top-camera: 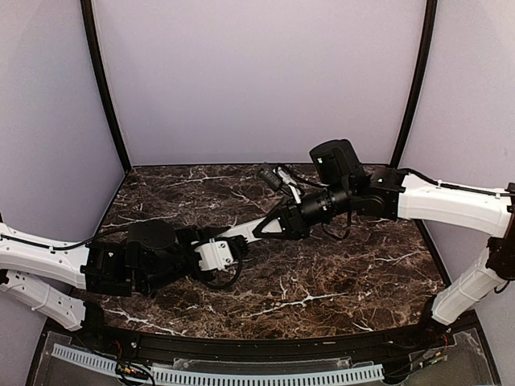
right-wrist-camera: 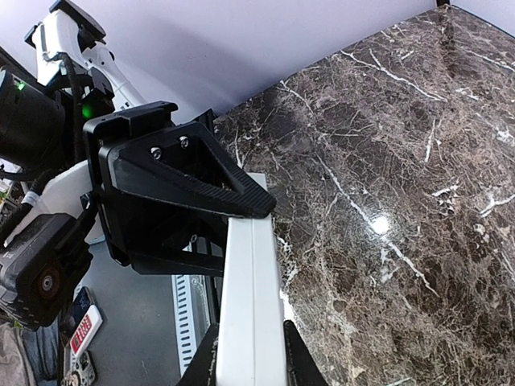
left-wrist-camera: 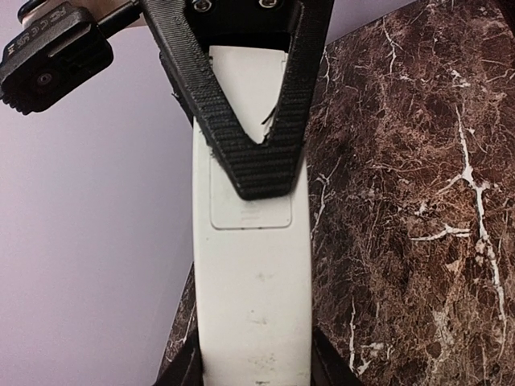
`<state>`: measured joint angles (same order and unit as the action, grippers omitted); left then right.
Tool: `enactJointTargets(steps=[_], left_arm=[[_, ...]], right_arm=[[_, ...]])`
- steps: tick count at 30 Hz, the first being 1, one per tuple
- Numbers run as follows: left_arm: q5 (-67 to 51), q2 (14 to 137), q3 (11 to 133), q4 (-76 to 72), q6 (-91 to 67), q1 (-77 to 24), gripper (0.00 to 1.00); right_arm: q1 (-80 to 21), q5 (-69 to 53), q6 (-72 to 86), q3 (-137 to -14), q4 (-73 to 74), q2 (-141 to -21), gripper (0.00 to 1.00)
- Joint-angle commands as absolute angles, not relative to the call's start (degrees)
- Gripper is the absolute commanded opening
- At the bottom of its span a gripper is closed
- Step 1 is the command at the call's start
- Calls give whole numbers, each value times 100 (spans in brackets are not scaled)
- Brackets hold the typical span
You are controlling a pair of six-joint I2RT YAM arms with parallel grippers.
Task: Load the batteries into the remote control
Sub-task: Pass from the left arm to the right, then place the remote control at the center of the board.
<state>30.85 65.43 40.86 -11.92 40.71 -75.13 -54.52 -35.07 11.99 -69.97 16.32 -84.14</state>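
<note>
Next, the right gripper lowers the white remote control with a turn onto the tabletop and lets go there, because the marble below is bare.
The white remote control hangs in the air above the table's middle, held at both ends. My left gripper is shut on its left end and my right gripper is shut on its right end. The left wrist view shows the remote's plain back with the rectangular battery cover in place, between my left gripper and the right gripper's black fingers. The right wrist view shows the remote edge-on in my right gripper, the left gripper on its far end. The batteries are out of view.
The dark marble table is walled by purple panels at the back and sides. A white slotted cable tray runs along the near edge below the arm bases.
</note>
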Motion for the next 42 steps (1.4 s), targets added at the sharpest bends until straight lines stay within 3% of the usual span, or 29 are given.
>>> enactJointTargets(steps=[1, 3, 5, 7, 8, 9, 11, 13, 26, 42], left_arm=[[3047, 6381, 4010, -1326, 3890, -7522, 0], [3091, 6381, 4004, -1335, 3863, -7523, 0], [3184, 6387, 4004, -1331, 3771, -7526, 7], [3288, 6377, 3995, -1294, 3649, -7524, 37], [3323, 6358, 3993, -1284, 3604, -7524, 57], [3377, 6343, 3984, -1239, 3489, -7523, 65], [3403, 6268, 3989, -1098, 3283, -7523, 90], [3391, 6146, 4007, -894, 2993, -7523, 98], [4045, 4886, 3791, -53, 1339, -7460, 99], [4307, 4584, 3723, 221, 1320, -7419, 99]], right_arm=[[-5583, -3564, 969, -7172, 1552, -8516, 6], [-5603, -3545, 954, -7163, 1579, -8510, 3], [-5603, -3490, 937, -7154, 1628, -8510, 1], [-5605, -3353, 923, -7169, 1720, -8502, 0], [-5602, -3221, 904, -7190, 1799, -8503, 0], [-5607, -3055, 878, -7216, 1892, -8509, 0], [-5593, -2521, 834, -7308, 2156, -8552, 0], [-5579, -1657, 801, -7408, 2448, -8624, 0], [-5561, 3868, 831, -8568, 4639, -10275, 0], [-5770, 5630, 1164, -9368, 6071, -12328, 2]])
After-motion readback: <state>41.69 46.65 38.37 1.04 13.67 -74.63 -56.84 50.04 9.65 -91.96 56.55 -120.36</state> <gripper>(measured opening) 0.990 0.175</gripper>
